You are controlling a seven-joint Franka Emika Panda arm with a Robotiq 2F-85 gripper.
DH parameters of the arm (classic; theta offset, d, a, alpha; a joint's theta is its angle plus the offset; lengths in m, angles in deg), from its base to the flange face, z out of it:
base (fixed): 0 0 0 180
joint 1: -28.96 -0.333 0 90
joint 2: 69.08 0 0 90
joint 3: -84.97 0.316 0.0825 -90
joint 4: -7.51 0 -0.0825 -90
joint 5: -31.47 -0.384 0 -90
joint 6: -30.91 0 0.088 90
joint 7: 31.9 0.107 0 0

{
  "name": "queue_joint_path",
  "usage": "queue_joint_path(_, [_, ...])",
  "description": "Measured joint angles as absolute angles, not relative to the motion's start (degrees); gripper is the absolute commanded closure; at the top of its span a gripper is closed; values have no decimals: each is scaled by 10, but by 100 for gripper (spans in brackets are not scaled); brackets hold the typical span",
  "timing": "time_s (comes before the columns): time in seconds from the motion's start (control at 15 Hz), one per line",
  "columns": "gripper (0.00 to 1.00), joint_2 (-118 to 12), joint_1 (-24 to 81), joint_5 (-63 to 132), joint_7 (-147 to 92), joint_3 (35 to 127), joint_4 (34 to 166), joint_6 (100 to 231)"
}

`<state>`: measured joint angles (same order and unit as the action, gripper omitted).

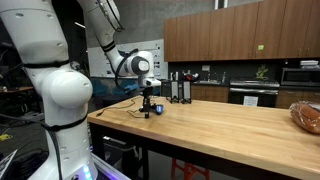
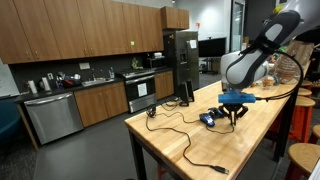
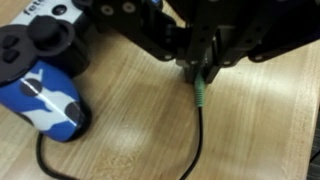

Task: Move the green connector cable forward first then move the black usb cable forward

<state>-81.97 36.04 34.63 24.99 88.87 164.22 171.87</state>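
Next, my gripper rises clear, carries the connector (image 3: 199, 92) outward past the nearby game controller, where black cable loops at the table's end, and releases it.
My gripper (image 3: 199, 76) comes in from the top of the wrist view, shut on the green connector (image 3: 199, 92) of a thin black cable (image 3: 196, 140) that trails down over the wooden table. In both exterior views the gripper (image 1: 148, 108) (image 2: 232, 112) is low over the table top. A black USB cable (image 2: 178, 140) snakes across the table toward its near end. A blue, white and black game controller (image 3: 40, 95) lies just left of the gripper, also showing in an exterior view (image 2: 209, 118).
The wooden table (image 1: 220, 130) is long, with its edges close by in an exterior view (image 2: 150, 155). Dark objects (image 1: 178, 90) stand at the far end. A bag of bread (image 1: 306, 115) lies at one side. Kitchen cabinets and appliances stand behind.
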Motion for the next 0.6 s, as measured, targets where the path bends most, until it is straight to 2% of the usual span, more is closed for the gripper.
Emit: queue_joint_path(0.6, [97,-852,291,335,192,912,1608,1706])
